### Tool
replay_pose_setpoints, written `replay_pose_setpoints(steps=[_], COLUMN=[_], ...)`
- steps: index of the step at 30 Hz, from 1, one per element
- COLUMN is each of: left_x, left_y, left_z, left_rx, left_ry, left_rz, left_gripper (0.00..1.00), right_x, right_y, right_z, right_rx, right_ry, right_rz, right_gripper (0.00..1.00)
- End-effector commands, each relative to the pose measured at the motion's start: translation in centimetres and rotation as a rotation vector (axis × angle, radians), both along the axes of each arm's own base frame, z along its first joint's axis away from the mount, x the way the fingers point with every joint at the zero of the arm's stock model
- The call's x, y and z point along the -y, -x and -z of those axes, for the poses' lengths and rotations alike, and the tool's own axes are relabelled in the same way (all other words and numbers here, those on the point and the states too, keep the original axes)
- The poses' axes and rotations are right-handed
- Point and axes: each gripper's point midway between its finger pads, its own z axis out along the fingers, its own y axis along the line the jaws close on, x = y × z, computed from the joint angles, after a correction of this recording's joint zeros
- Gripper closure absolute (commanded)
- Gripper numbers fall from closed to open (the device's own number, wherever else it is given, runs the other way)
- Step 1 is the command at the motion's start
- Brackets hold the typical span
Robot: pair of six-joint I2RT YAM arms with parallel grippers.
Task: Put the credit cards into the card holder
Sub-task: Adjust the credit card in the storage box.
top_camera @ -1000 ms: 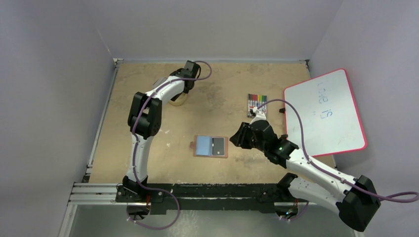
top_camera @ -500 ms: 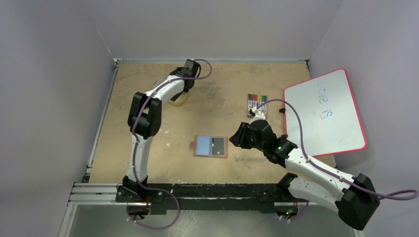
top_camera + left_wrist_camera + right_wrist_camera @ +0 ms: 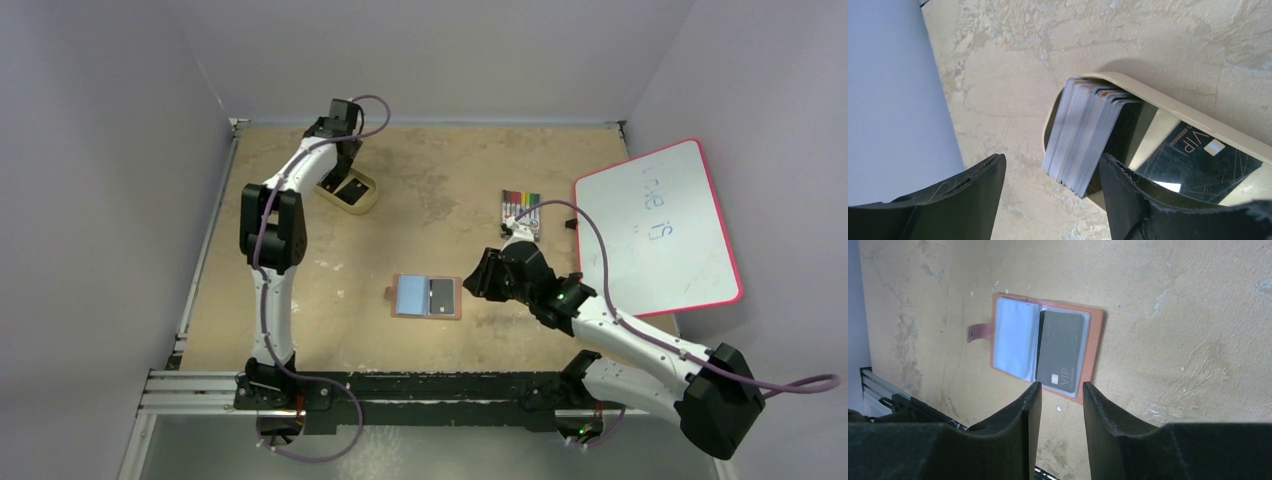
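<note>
The left gripper comes down next and closes across the stack of credit cards in the tray, since they stand on edge together.
The card holder (image 3: 428, 297) lies open mid-table, brown outside and blue-grey inside. A black credit card (image 3: 1060, 352) sits in its right pocket. My right gripper (image 3: 1061, 386) hovers just to its right, open, with nothing between the fingers. At the far left, a stack of credit cards (image 3: 1088, 135) stands on edge against the end of a tan oval tray (image 3: 1168, 107). Another black card (image 3: 1193, 155) lies flat in that tray. My left gripper (image 3: 1052, 159) is open in front of the stack, one finger on each side, touching nothing.
A pack of coloured markers (image 3: 520, 208) lies at the back right. A pink-framed whiteboard (image 3: 655, 230) leans at the right edge. The side wall (image 3: 893, 100) is close to the left gripper.
My left gripper has opened and swung back-left off the tray, which now shows a black card. The right arm and card holder have barely moved.
</note>
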Motion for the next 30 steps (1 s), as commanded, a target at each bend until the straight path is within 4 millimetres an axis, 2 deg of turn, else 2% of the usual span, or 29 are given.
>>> replay_pose_setpoints(steps=[1,7,19,21,26,30], left_x=[0.8,1.1,-0.5,-0.4,0.5,1.0], left_y=[-2.0,-2.1,-2.1,-2.0,-1.2,-0.3], left_z=[-0.5,1.4,4.5,5.0,5.1,5.0], left_rx=[0.010,-0.057,-0.102,-0.120,-0.146,-0.159], left_ry=[0.175,0.270,0.208,0.214,0.264,0.295], left_rz=[0.066,0.115,0.071,0.072,0.092,0.093], left_gripper=[0.31,0.28,0.27,0.31,0.50,0.57], right_x=[-1.5,-1.8,-2.0,-2.0,-1.9,-1.9], right_y=[-1.5,-1.9,-2.3,-2.3,-2.1,-2.0], right_z=[-2.6,-2.6,-3.0,-3.0,-2.6,-2.7], right_rx=[0.065,0.062,0.068,0.072,0.064,0.069], right_ry=[-0.048,-0.038,-0.030,-0.035,-0.034,-0.041], right_rz=[-0.016,-0.021,-0.020,-0.020,-0.021,-0.022], right_gripper=[0.61,0.61,0.61,0.61,0.61,0.61])
